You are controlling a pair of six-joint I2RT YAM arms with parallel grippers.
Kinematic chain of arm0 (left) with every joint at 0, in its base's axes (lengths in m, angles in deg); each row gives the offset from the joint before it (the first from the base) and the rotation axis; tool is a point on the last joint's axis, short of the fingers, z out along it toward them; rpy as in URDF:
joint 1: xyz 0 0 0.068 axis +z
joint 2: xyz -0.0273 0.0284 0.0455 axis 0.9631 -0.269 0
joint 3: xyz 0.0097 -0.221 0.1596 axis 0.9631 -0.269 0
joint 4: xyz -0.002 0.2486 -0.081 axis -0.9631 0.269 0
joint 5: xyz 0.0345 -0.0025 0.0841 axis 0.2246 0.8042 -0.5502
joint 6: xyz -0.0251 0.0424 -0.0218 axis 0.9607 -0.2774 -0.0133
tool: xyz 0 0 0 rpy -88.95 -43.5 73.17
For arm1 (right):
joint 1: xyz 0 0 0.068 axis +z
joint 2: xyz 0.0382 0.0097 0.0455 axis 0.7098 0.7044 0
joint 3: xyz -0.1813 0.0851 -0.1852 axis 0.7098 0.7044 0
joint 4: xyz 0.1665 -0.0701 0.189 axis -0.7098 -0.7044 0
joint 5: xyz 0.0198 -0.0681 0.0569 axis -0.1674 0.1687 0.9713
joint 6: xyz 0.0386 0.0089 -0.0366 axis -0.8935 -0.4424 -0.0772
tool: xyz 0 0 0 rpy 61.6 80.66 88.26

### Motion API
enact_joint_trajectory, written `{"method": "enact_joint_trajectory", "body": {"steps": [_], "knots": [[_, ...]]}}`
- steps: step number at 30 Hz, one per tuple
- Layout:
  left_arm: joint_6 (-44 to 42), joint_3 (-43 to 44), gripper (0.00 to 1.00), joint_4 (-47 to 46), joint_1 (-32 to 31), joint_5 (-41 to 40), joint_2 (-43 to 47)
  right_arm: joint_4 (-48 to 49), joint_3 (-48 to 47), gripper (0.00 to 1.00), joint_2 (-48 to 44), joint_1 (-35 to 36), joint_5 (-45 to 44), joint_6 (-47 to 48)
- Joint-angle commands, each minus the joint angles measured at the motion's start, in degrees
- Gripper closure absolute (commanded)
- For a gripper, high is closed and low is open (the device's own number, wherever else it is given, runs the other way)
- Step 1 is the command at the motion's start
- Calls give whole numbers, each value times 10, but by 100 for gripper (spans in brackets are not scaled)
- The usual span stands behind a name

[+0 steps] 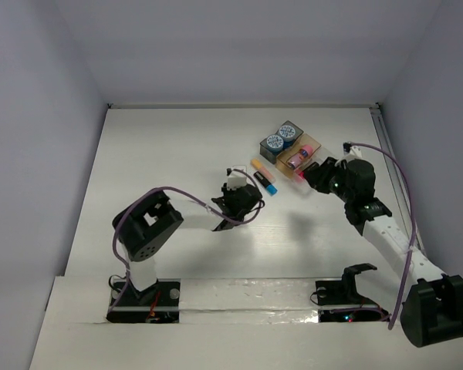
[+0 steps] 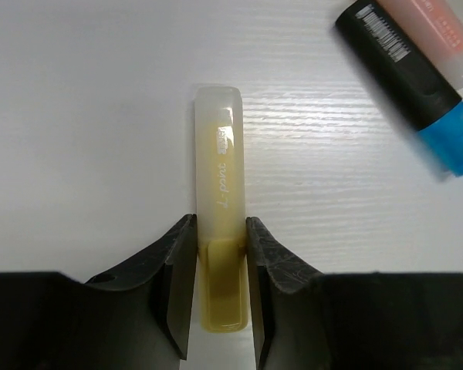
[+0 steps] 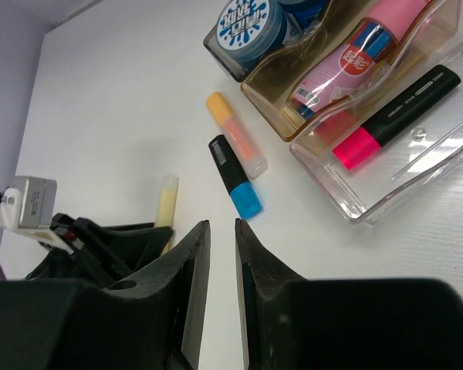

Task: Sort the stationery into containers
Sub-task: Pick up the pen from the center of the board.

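Note:
My left gripper will rise next, then swing outward past the black-blue marker and turn over the clear tray, since that tray has space beside the pink-black marker.
My left gripper is shut on the yellow marker, one finger pressing each side of its lower half. The black-blue marker and the orange marker lie side by side on the table just beyond it. The three joined trays stand at the back right. Two blue-and-white pots sit in the dark grey tray. The pink-topped stick lies in the amber tray, and the pink-black marker in the clear tray. My right gripper hovers near the clear tray, open by a narrow gap, empty.
In the top view the left gripper is mid-table and the right gripper is by the tray cluster. White walls close in the table on three sides. A purple cable loops over each arm.

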Motion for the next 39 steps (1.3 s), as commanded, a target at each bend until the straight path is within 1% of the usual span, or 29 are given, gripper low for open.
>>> {"method": "enact_joint_trajectory", "body": {"steps": [1, 5, 8, 9, 10, 11, 12, 13, 15, 16, 17, 18, 19, 20, 21, 22, 23, 24, 25, 26, 27, 30, 32, 35, 39], "knots": [[6, -21, 99, 32, 2, -20, 70, 5, -1, 74, -30, -1, -33, 13], [-15, -16, 99, 29, 2, 7, 123, -2, 9, 74, -73, -1, -74, 12], [-39, 14, 99, 17, -4, 36, 149, -9, 18, 68, -109, -1, -133, 7], [-47, 24, 99, 4, -5, 47, 154, -9, 27, 64, -144, -1, -169, 6], [-66, 46, 99, -7, -10, 75, 154, -11, 33, 63, -162, -1, -183, 3], [-75, 56, 99, -18, -10, 92, 152, -11, 37, 58, -181, -1, -199, 1], [-85, 69, 99, -39, -10, 109, 144, -11, 47, 57, -218, -1, -221, -2], [-95, 96, 99, -48, -10, 143, 138, -12, 50, 57, -236, -1, -231, -3], [-124, 126, 99, -71, -10, 182, 109, -14, 59, 57, -267, -1, -255, -8], [-130, 144, 99, -71, -10, 197, 97, -14, 64, 54, -292, -1, -263, -9], [-145, 181, 99, -74, -10, 232, 83, -15, 67, 54, -302, -1, -268, -10], [-151, 199, 99, -77, -10, 247, 69, -16, 68, 54, -309, -1, -276, -11], [-158, 216, 99, -78, -10, 255, 40, -20, 69, 54, -316, -1, -278, -13], [-168, 245, 99, -85, -10, 286, 25, -21, 69, 55, -328, -1, -279, -15], [-180, 263, 99, -89, -10, 300, 9, -21, 71, 56, -334, -1, -285, -16], [-185, 280, 99, -85, -10, 308, -23, -21, 71, 65, -341, -1, -285, -16], [-193, 318, 99, -83, -10, 339, -39, -22, 73, 71, -351, -1, -285, -16], [-199, 337, 99, -79, -10, 351, -56, -24, 72, 78, -354, -1, -286, -16], [-210, 356, 99, -76, -10, 357, -86, -28, 72, 92, -358, -1, -289, -18], [-215, 394, 99, -70, -10, 396, -101, -28, 73, 95, -363, -1, -291, -18], [-219, 414, 99, -61, -10, 406, -129, -28, 73, 96, -364, -1, -292, -18], [-232, 474, 99, -51, -5, 437, -166, -30, 71, 96, -364, -1, -291, -18], [-240, 515, 99, -46, -5, 459, -199, -30, 71, 91, -364, -1, -288, -23], [-246, 566, 99, -27, 1, 468, -241, -29, 72, 88, -363, -1, -281, -24], [-237, 600, 98, -14, 13, 471, -280, -29, 71, 86, -362, -1, -272, -24]]}}
